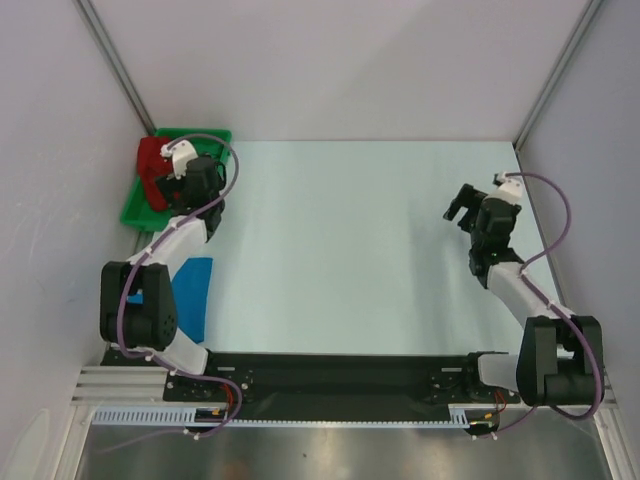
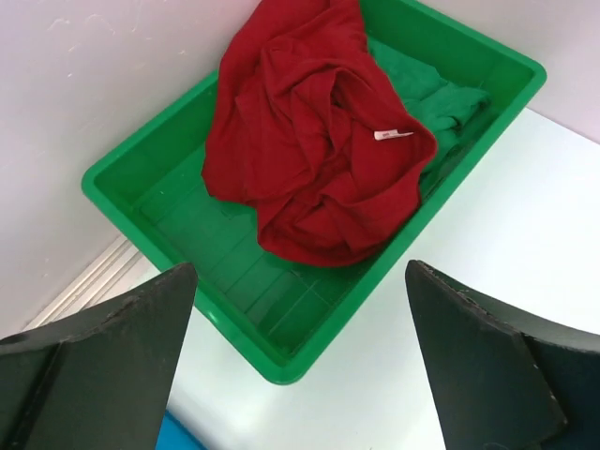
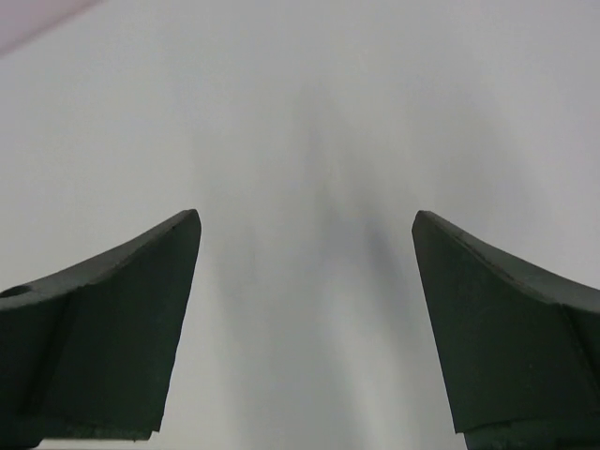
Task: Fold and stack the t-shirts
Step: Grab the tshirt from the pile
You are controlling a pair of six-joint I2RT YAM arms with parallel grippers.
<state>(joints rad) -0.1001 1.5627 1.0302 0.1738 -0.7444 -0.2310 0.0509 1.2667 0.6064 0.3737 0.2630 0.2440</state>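
I will move my left gripper outward toward the wall next, and then I will bring it down onto the red t-shirt (image 1: 150, 151) (image 2: 271, 35) in the green bin.
The deep red t-shirt (image 2: 309, 141) lies crumpled in a green bin (image 2: 281, 361) at the table's far left corner; it also shows in the top view (image 1: 150, 162). My left gripper (image 2: 300, 272) is open and empty, hovering above the bin's near corner, apart from the shirt; the top view shows it over the bin (image 1: 165, 188). The bright blue t-shirt (image 1: 190, 290) lies flat and folded on the table beside the left arm; only a corner of it (image 2: 183, 436) shows in the left wrist view. My right gripper (image 3: 307, 220) is open and empty above bare table on the right (image 1: 462, 208).
A green cloth (image 2: 436, 94) lies in the bin under the red shirt. The bin (image 1: 132, 210) sits against the left wall. White walls enclose the table on the left, back and right. The pale table top (image 1: 350, 250) spreads between the arms.
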